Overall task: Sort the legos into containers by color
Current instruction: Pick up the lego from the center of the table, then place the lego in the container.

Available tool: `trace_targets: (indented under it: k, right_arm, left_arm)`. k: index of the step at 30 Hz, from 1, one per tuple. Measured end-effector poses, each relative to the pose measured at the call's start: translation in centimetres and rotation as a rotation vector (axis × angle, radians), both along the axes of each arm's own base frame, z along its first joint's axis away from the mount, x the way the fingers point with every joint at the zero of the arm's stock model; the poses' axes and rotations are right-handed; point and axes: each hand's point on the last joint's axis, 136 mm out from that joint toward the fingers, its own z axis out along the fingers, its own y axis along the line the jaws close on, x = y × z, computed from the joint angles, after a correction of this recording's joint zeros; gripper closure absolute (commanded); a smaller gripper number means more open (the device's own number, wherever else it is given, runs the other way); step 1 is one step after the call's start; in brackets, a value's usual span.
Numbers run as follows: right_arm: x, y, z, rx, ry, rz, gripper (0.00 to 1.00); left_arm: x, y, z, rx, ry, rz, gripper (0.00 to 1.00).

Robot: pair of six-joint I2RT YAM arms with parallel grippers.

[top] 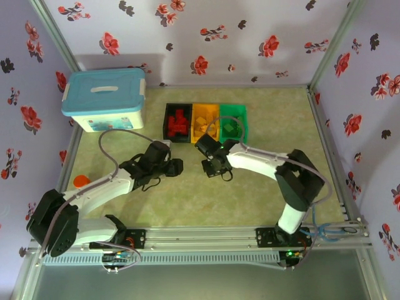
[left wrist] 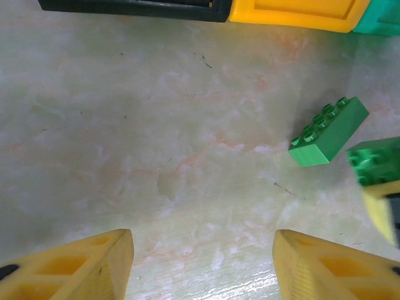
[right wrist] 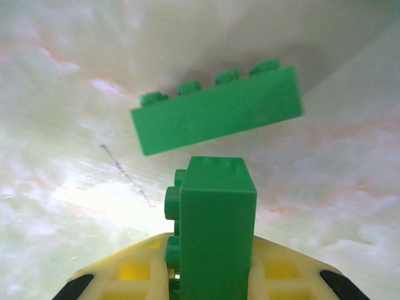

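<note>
I should lift my right gripper and move it over the green container (top: 233, 127), which is outward of my gripper, to let go of the green lego among matching legos.
My right gripper (right wrist: 209, 275) is shut on a green lego (right wrist: 215, 231), which lies level on its side between its yellow fingers just above the table. A second green lego (right wrist: 215, 115) lies on the table right beyond it. The left wrist view has that loose lego (left wrist: 328, 131) at the right and the held one (left wrist: 375, 160) beside it. My left gripper (left wrist: 203, 262) is open over bare table, nothing between its fingers. From above, the left gripper (top: 177, 165) and right gripper (top: 208, 167) face each other in front of the black (top: 177, 122), orange-yellow (top: 205, 122) and green (top: 233, 122) containers, which hold legos.
A large white storage box with a light-blue lid (top: 105, 99) stands at the back left. A small orange-red object (top: 81, 181) lies near the left wall. Metal frame rails run along the table's near edge (top: 200, 236).
</note>
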Motion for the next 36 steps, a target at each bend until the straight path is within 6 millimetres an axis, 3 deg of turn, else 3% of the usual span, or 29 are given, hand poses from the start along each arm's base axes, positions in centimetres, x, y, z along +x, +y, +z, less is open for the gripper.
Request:
trace_targets:
  k: [4, 10, 13, 17, 23, 24, 26, 27, 32, 36]
  right_arm:
    - [1.6, -1.6, 4.3, 0.036, -0.092, -0.045, 0.88]
    - [7.6, -6.1, 7.1, 0.038, -0.138, -0.202, 0.87]
    - [10.7, -7.7, 7.9, 0.033, -0.146, -0.257, 0.87]
    - [14.8, -8.5, 8.4, 0.038, -0.158, -0.294, 0.87]
    - [20.0, -8.0, 6.5, 0.026, -0.132, -0.308, 0.87]
    - [20.8, -7.9, 6.0, 0.022, -0.128, -0.309, 0.81]
    - [22.0, -7.5, 5.3, 0.017, -0.122, -0.307, 0.43]
    - [22.5, -7.3, 5.1, 0.016, -0.123, -0.305, 0.34]
    - [22.8, -7.2, 5.4, 0.028, -0.135, -0.307, 0.28]
    - [20.9, -7.9, 6.2, 0.043, -0.150, -0.307, 0.28]
  left_arm:
    - [0.0, 0.0, 0.0, 0.000, 0.001, 0.001, 0.40]
    - [-0.1, 0.1, 0.5, -0.016, -0.008, 0.007, 0.40]
    - [-0.4, 0.4, 0.7, -0.026, -0.012, 0.012, 0.40]
    - [-0.8, 0.7, 0.7, -0.028, -0.012, 0.018, 0.40]
    - [-1.1, 1.0, 0.8, -0.029, -0.011, 0.021, 0.40]
    - [-1.1, 1.0, 0.9, -0.031, -0.013, 0.022, 0.40]
    - [-1.1, 1.1, 1.0, -0.032, -0.018, 0.024, 0.40]
    - [-1.1, 1.1, 1.1, -0.031, -0.019, 0.025, 0.40]
    - [-1.2, 1.3, 0.9, -0.023, -0.011, 0.026, 0.39]
    - [-1.4, 1.2, 0.8, -0.021, -0.010, 0.020, 0.37]
